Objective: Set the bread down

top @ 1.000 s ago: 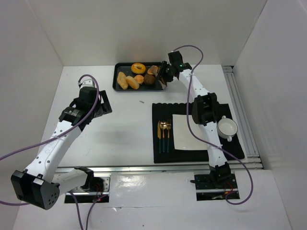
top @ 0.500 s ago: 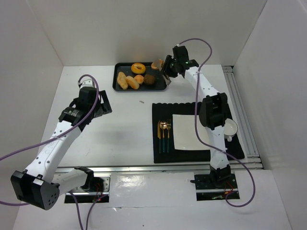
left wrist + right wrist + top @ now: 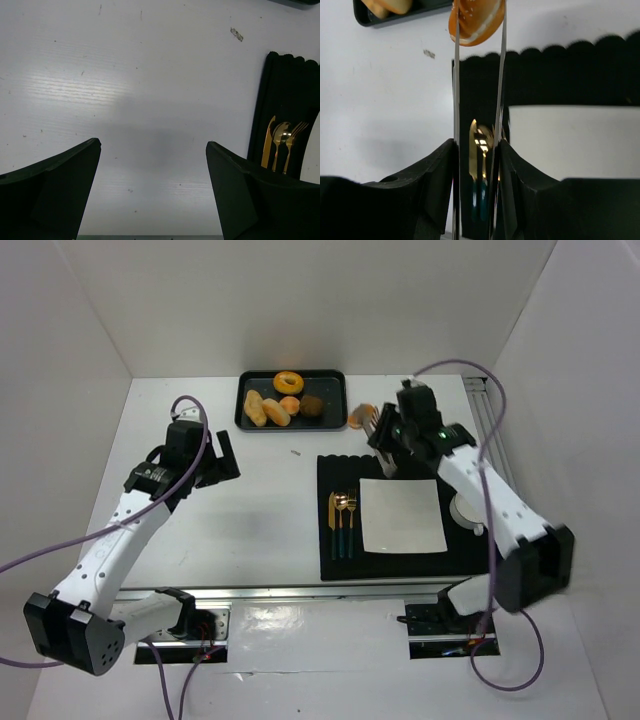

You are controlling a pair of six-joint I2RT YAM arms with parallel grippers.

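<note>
Next, the right gripper moves back and down over the plate's middle (image 3: 403, 516), as the bun (image 3: 359, 419) hangs beyond the empty white square plate. Then it releases the bun from the tongs.
My right gripper (image 3: 392, 436) (image 3: 477, 145) is shut on a pair of thin metal tongs (image 3: 455, 100). The tongs pinch an orange-brown bun (image 3: 475, 20) at their tips. In the top view the bun (image 3: 359, 419) hangs over the white table, between the black tray (image 3: 340, 380) and the far left corner of the black placemat (image 3: 330, 560). A white square plate (image 3: 402, 515) lies on the placemat, to the near right of the bun. My left gripper (image 3: 215, 462) (image 3: 152, 145) is open and empty over the white table at the left.
The tray holds several other breads (image 3: 272, 410) and a ring doughnut (image 3: 288, 382). Gold cutlery (image 3: 342, 525) (image 3: 281, 145) lies on the placemat left of the plate. A white cup (image 3: 466, 512) sits right of the plate, partly hidden by my right arm. A metal rail (image 3: 500, 470) runs along the table's right edge.
My right arm lifted the bun in the tongs off the tray and swung near and right, to the placemat's far left corner. The left arm barely moved.
</note>
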